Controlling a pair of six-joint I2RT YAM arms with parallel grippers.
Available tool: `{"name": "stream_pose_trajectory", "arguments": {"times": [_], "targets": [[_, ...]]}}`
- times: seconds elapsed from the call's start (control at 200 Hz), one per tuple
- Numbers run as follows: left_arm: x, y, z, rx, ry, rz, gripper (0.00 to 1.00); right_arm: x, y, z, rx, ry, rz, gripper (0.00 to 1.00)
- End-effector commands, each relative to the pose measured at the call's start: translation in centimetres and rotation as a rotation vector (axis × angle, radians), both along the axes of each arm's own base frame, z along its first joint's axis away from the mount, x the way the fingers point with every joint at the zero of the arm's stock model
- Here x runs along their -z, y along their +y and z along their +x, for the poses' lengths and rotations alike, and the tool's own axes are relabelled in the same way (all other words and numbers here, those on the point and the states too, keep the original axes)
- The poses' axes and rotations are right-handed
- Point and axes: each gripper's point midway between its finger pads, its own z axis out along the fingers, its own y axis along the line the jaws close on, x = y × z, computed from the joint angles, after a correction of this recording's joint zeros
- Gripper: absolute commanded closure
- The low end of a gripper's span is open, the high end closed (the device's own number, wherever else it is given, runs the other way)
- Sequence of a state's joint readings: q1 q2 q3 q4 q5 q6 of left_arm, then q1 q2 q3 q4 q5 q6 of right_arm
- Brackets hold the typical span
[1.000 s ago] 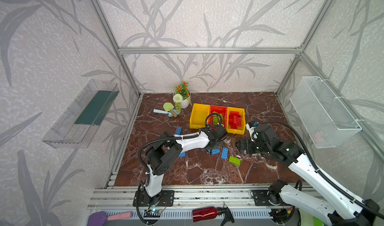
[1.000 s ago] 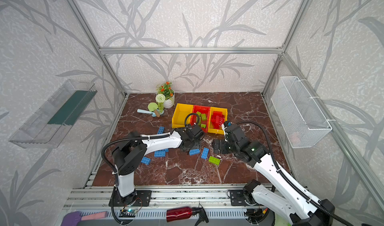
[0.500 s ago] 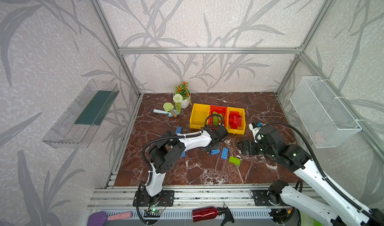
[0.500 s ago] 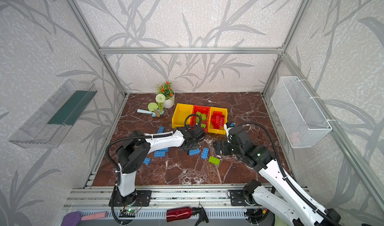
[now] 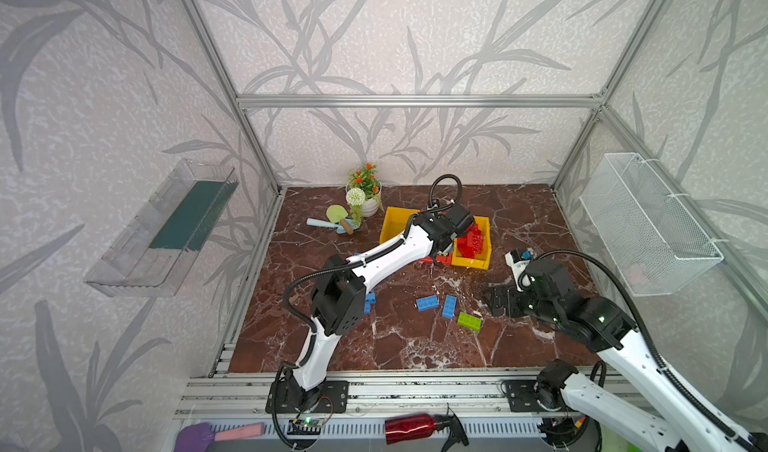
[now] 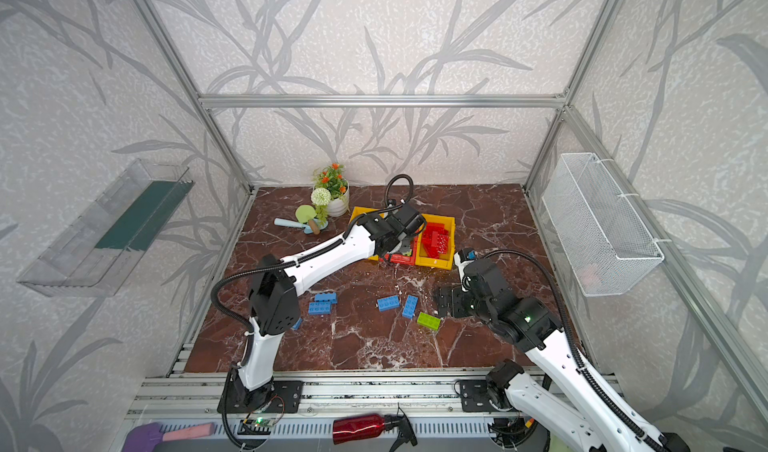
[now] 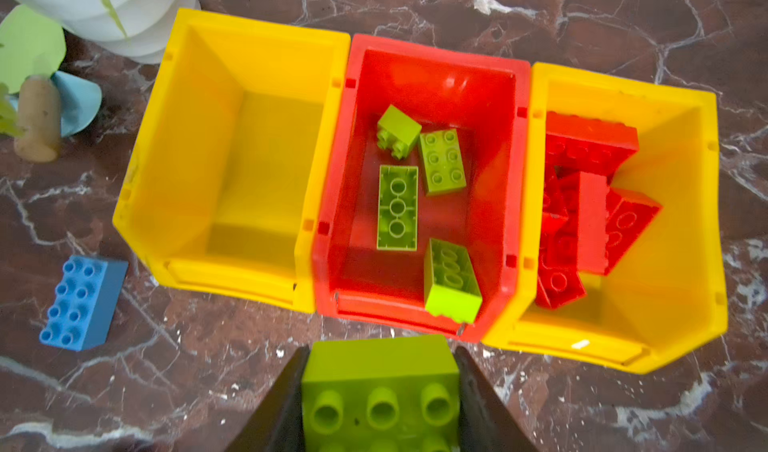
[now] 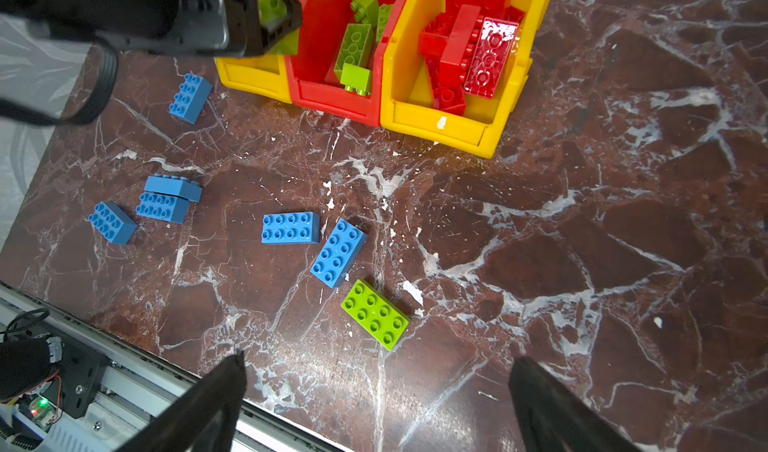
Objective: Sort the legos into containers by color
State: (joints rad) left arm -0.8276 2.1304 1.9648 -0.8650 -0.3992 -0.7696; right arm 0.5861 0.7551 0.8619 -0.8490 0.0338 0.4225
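My left gripper is holding the matching lego, and the red container's green legos lie outward and below. Next, it needs to carry the lego outward, lower it over them and release it.
My left gripper (image 7: 382, 348) is shut on a lime green lego (image 7: 380, 391) and hangs just in front of the red container (image 7: 436, 84). That bin holds several green legos (image 7: 397, 207). The yellow container (image 7: 673, 263) beside it holds red legos (image 7: 590, 221); the other yellow container (image 7: 232, 159) is empty. In both top views the left arm's wrist (image 5: 446, 225) covers the bins' middle. My right gripper (image 8: 380, 362) is open over the floor, close to a loose green lego (image 8: 375, 315). Several blue legos (image 8: 291, 228) lie on the floor.
A flower pot (image 5: 365, 196) and toy scoops (image 5: 336, 221) stand left of the bins. A wire basket (image 5: 648, 225) hangs on the right wall, a clear tray (image 5: 166, 229) on the left wall. A red spray bottle (image 5: 415, 427) lies beyond the front rail.
My left gripper has closed on the green lego, risen from the floor and moved back toward the bins. The right arm has barely shifted.
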Motion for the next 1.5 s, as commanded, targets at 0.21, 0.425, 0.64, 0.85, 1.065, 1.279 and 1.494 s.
{"name": "stream_pose_trajectory", "arguments": {"times": [0.21, 0.425, 0.64, 0.85, 1.065, 1.279, 1.494], "targets": [[2.7, -0.4, 5.2, 0.038, 0.046, 0.043, 0.68, -1.1, -2.3, -1.0, 0.068, -0.009, -0.052, 0.01], [2.9, -2.3, 7.0, 0.071, 0.054, -0.037, 0.15, -0.9, -3.2, -1.1, 0.102, -0.003, -0.079, 0.01], [-0.1, -3.0, 5.8, 0.107, 0.003, -0.071, 0.12, 0.2, -2.8, -1.2, 0.104, 0.028, -0.069, 0.01], [-1.5, -1.0, 1.4, 0.105, -0.028, -0.063, 0.26, -0.1, -2.7, -1.4, 0.110, 0.021, -0.036, 0.00], [1.9, 0.7, -2.8, 0.089, 0.048, -0.096, 0.58, 0.0, -2.8, -1.8, 0.116, 0.024, -0.013, 0.00], [4.9, -1.4, -3.1, 0.120, 0.102, -0.099, 0.64, 0.1, -2.8, -2.0, 0.122, 0.029, -0.004, 0.00], [5.8, -3.3, -1.7, 0.147, 0.113, -0.091, 0.66, -0.2, -3.5, -2.1, 0.134, 0.021, -0.034, 0.00]]}}
